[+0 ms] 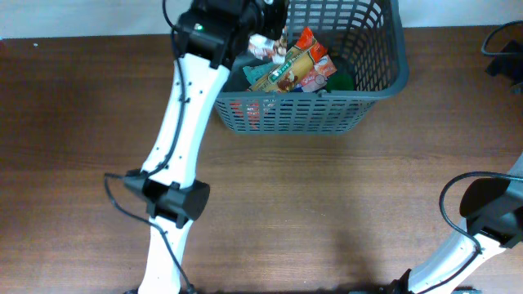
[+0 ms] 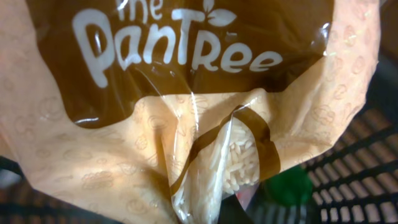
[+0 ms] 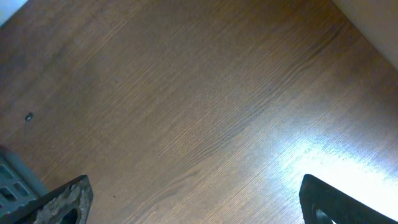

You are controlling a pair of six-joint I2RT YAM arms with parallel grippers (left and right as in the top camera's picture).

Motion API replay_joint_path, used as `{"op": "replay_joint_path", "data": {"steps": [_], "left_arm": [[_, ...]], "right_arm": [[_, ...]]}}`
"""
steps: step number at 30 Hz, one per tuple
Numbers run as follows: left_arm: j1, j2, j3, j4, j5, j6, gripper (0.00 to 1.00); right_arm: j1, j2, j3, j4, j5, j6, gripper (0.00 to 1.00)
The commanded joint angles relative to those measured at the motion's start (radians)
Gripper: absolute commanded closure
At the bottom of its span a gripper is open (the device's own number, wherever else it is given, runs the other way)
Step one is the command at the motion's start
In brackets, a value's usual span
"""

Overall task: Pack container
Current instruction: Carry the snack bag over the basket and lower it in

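Note:
My left gripper lowers the rice packet into the basket (image 1: pixel 327 93) beside the tan and green packet next and releases it, since it still hangs above the other groceries.
The dark grey slotted basket (image 1: pixel 327 93) stands at the table's far edge and holds several grocery packets, among them a tan and green one (image 1: pixel 282 75) and a red one (image 1: pixel 309 42). My left gripper (image 1: pixel 267 24) is over the basket's left side. In the left wrist view a tan and brown "the Pantree" rice packet (image 2: pixel 186 130) fills the frame and hides the fingers; its folds gather at the bottom centre as if pinched. The basket's lattice (image 2: pixel 367 168) shows behind it. My right gripper (image 3: pixel 196 202) is open and empty above bare table.
A green item (image 2: pixel 289 186) lies in the basket below the rice packet and also shows in the overhead view (image 1: pixel 340 80). Dark cables (image 1: pixel 502 49) lie at the far right. The right arm's base (image 1: pixel 490 216) sits at the front right.

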Motion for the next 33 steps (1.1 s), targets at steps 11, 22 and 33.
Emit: {"op": "replay_joint_path", "data": {"steps": [11,22,33], "left_arm": [[-0.010,0.178,-0.025,-0.063,0.014,-0.045,0.98],[-0.008,0.179,-0.043,-0.071,0.010,-0.045,0.78],[0.000,0.174,-0.042,-0.074,-0.053,-0.037,0.16]], "right_arm": [[0.006,-0.012,-0.003,0.003,-0.001,0.011,0.01],[0.006,-0.012,-0.003,0.003,-0.001,0.011,0.02],[0.006,-0.012,-0.003,0.003,-0.001,0.011,0.01]]}}
